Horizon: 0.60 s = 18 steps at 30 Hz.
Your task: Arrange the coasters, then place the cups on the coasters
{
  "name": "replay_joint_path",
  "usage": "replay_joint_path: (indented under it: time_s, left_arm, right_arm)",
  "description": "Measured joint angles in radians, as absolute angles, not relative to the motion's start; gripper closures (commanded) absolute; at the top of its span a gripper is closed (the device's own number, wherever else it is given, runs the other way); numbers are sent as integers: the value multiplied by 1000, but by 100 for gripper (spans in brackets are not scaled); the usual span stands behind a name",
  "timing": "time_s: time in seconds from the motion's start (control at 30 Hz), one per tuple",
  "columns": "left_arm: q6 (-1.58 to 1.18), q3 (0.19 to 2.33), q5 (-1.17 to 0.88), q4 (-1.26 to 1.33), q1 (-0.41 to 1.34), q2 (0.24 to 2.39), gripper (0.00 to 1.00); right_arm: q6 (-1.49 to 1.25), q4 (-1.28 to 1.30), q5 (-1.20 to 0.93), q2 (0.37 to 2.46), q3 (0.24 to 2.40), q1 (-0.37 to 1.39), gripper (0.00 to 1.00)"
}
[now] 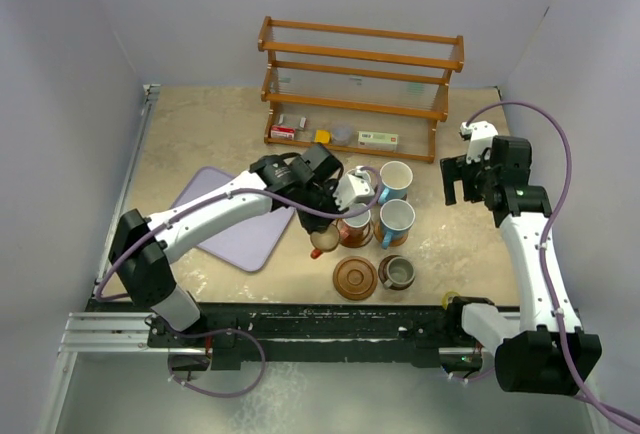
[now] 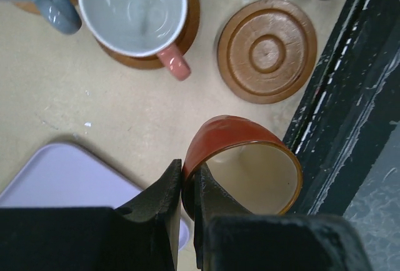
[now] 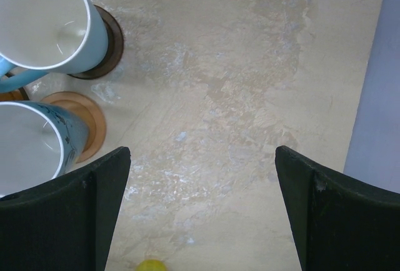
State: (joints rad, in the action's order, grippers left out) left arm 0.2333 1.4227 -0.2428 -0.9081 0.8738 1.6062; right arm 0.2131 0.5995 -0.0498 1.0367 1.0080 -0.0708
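The grooved coaster (image 1: 355, 277) (image 2: 267, 49) is empty, so my left gripper should move back and to the right in the top view, lower the cup onto it and release.
My left gripper (image 2: 187, 172) is shut on the wall of a copper-orange cup (image 2: 240, 158), one finger inside the rim and one outside; the cup hangs tilted above the table. In the top view this gripper (image 1: 322, 237) holds the cup just left of an empty grooved coaster (image 1: 355, 277). The same grooved coaster (image 2: 267, 49) lies ahead of the cup. A second copper-handled cup (image 2: 134, 9) sits on a coaster. A grey-green cup (image 1: 397, 272) stands on a dark coaster. Two pale blue cups (image 3: 37, 21) (image 3: 28, 149) rest on coasters. My right gripper (image 3: 203, 152) is open over bare table.
The lavender tray (image 1: 235, 219) lies left of the cups. A wooden rack (image 1: 360, 84) with small boxes stands at the back. The black rail (image 2: 350, 108) runs along the near table edge, close to the held cup. A small yellow thing (image 3: 150, 265) lies below the right gripper.
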Motion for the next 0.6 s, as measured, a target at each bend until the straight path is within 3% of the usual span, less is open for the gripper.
replay_joint_path:
  time_s: [0.6]
  left_arm:
    - [113,1487,-196,-818,1095,1790,97]
  right_arm:
    - [243,596,-73,1014,1007,-80,0]
